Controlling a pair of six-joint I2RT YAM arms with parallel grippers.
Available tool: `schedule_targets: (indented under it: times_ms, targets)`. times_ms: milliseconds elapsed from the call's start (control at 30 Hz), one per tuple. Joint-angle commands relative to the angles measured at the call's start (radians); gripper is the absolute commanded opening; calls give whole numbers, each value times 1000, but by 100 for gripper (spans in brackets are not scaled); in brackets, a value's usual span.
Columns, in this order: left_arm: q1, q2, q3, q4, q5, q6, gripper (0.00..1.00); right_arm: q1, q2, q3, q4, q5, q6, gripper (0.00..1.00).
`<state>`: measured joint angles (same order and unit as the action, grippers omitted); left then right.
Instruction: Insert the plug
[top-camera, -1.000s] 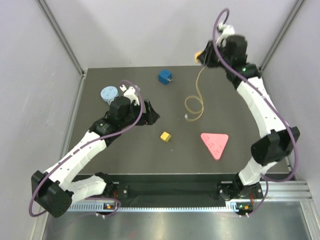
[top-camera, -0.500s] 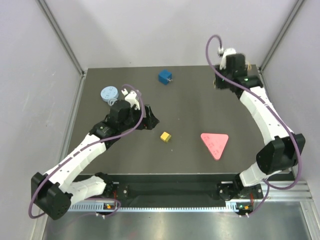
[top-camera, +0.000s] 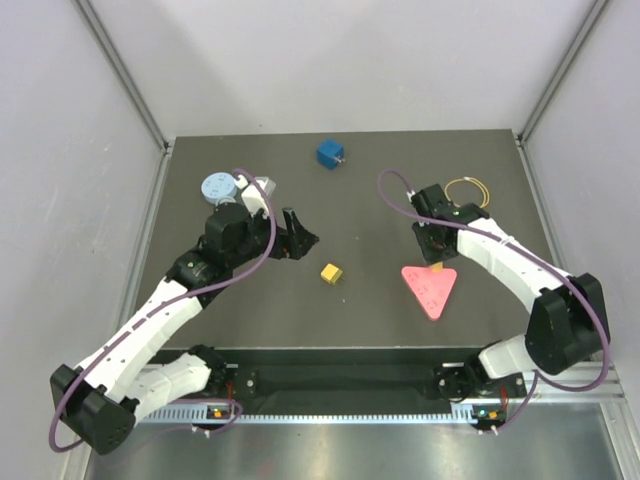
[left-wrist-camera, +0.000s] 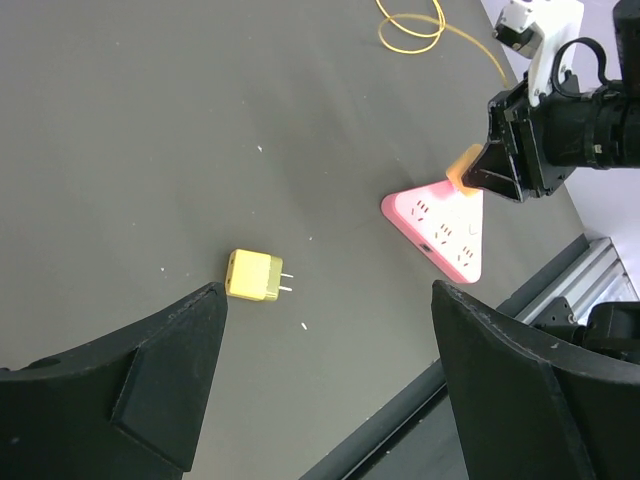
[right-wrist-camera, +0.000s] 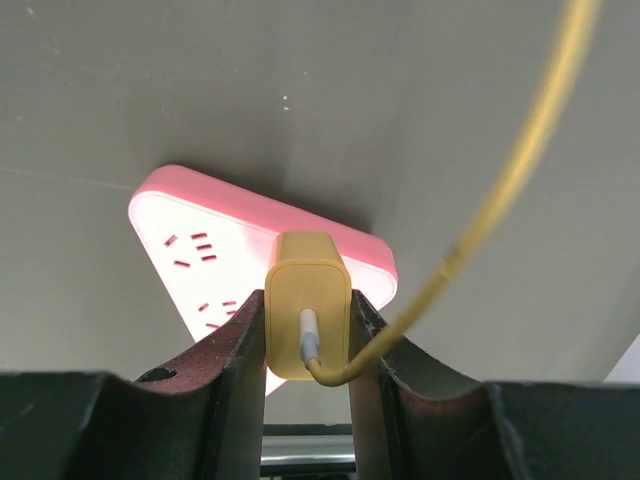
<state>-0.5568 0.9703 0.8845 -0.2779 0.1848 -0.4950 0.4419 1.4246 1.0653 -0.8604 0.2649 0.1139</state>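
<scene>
The right gripper carries the yellow plug to the left in the top view onto the power strip's corner slots nearest the small yellow adapter next, since they stand empty.
A pink triangular power strip (top-camera: 430, 290) lies flat on the dark table, right of centre; it also shows in the left wrist view (left-wrist-camera: 445, 230) and the right wrist view (right-wrist-camera: 190, 240). My right gripper (top-camera: 436, 256) is shut on a yellow plug (right-wrist-camera: 307, 290) with a yellow cable (right-wrist-camera: 520, 170). It holds the plug just above the strip's far edge, and I cannot tell whether they touch. From the left wrist the plug (left-wrist-camera: 463, 167) shows at the strip's top corner. My left gripper (top-camera: 300, 238) is open and empty above the table's left middle.
A small yellow adapter (top-camera: 331, 272) with two prongs lies near the centre, also seen from the left wrist (left-wrist-camera: 253, 276). A blue adapter (top-camera: 330, 153) sits at the back. A light-blue round piece (top-camera: 218, 186) lies at the back left. The cable's coil (top-camera: 466, 192) rests at the back right.
My right arm swung from the far right corner down and inward to the pink strip, carrying the plug; the cable coil moved to the back right. My left arm shifted slightly.
</scene>
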Motion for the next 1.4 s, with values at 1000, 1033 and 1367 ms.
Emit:
schedule_targets:
  times_ms: [1000, 1033, 1367]
  targets:
    - [1, -70, 4, -9, -67, 58, 88, 103, -92, -126, 212, -72, -45, 0]
    - [1, -70, 4, -9, -64, 59, 88, 103, -90, -125, 210, -75, -48, 0]
    - [1, -76, 16, -15, -79, 67, 88, 106, -15, -108, 215, -81, -69, 0]
